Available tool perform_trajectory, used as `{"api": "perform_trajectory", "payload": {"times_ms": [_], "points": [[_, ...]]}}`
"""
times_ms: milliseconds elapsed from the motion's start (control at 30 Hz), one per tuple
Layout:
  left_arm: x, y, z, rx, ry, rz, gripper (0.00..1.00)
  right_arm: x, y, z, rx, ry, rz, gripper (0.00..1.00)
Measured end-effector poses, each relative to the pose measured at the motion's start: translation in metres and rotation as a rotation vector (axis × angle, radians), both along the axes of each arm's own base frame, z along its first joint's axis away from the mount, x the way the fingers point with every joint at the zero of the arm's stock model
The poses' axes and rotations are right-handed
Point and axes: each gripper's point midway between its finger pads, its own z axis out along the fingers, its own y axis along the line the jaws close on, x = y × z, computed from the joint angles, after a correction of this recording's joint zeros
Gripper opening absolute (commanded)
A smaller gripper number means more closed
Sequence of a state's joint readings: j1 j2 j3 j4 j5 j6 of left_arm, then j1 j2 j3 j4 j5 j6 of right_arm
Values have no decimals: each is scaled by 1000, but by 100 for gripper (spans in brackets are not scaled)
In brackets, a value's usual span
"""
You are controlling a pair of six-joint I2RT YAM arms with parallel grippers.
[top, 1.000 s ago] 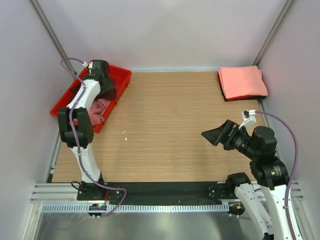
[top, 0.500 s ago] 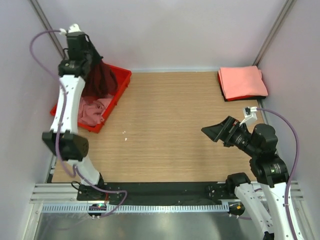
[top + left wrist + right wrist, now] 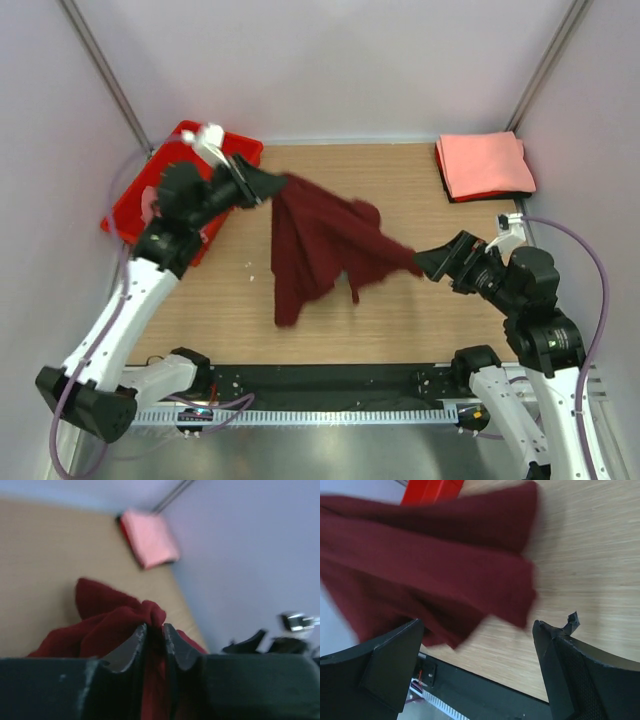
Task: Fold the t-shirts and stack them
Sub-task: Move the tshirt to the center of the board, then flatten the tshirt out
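Observation:
I will next move my right gripper outward and down to the tabletop beside the salmon-pink t-shirt for the maroon t-shirt [image 3: 320, 245], because that spot is outward and below my gripper.
A dark maroon t-shirt [image 3: 320, 245] hangs spread and swinging over the middle of the table. My left gripper [image 3: 268, 183] is shut on a bunched edge at its upper left. In the left wrist view the two fingers [image 3: 135, 645] pinch a fold of the maroon t-shirt [image 3: 100, 630], with my left gripper [image 3: 155, 629] almost closed. My right gripper [image 3: 430, 262] stands open at the shirt's right tip, empty. In the right wrist view the maroon t-shirt [image 3: 445, 555] floats blurred above and beyond the wide-open right gripper [image 3: 477, 626]. A folded salmon-pink t-shirt [image 3: 485, 165] lies at the back right corner.
The red plastic tray [image 3: 128, 205] sits at the back left behind my left arm, a pink cloth partly visible in it. The tray's corner [image 3: 432, 490] shows in the right wrist view. Side walls stand close on both sides. A black rail [image 3: 330, 380] runs along the near edge.
My left arm has lifted the maroon t-shirt out of the red tray and swung it right and forward over the table. The right gripper has barely moved.

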State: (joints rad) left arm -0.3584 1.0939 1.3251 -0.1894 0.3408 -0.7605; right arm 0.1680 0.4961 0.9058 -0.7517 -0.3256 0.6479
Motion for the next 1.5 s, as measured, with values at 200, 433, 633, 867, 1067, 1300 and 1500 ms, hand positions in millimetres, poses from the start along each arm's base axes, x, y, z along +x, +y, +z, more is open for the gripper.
{"api": "perform_trajectory", "payload": {"times_ms": [200,433,633,867,1067,1300,1500], "points": [[-67,-8,-322,272,735,-76,56,1,-11,-42,-58,118,-53,93],[-97,19,-362,368,840,-11,66,10,-17,-138,-135,385,-90,81],[-87,26,-363,415,807,34,69,40,-31,-192,-243,551,-166,75],[-60,26,-375,490,841,87,70,102,-67,-204,-422,546,-313,68],[-31,14,-382,503,851,100,68,168,-97,-205,-458,492,-405,56],[-18,10,-381,514,837,102,68,209,-125,-246,-448,517,-436,52],[-17,10,-381,517,835,107,67,247,-127,-254,-451,462,-417,46]]}}
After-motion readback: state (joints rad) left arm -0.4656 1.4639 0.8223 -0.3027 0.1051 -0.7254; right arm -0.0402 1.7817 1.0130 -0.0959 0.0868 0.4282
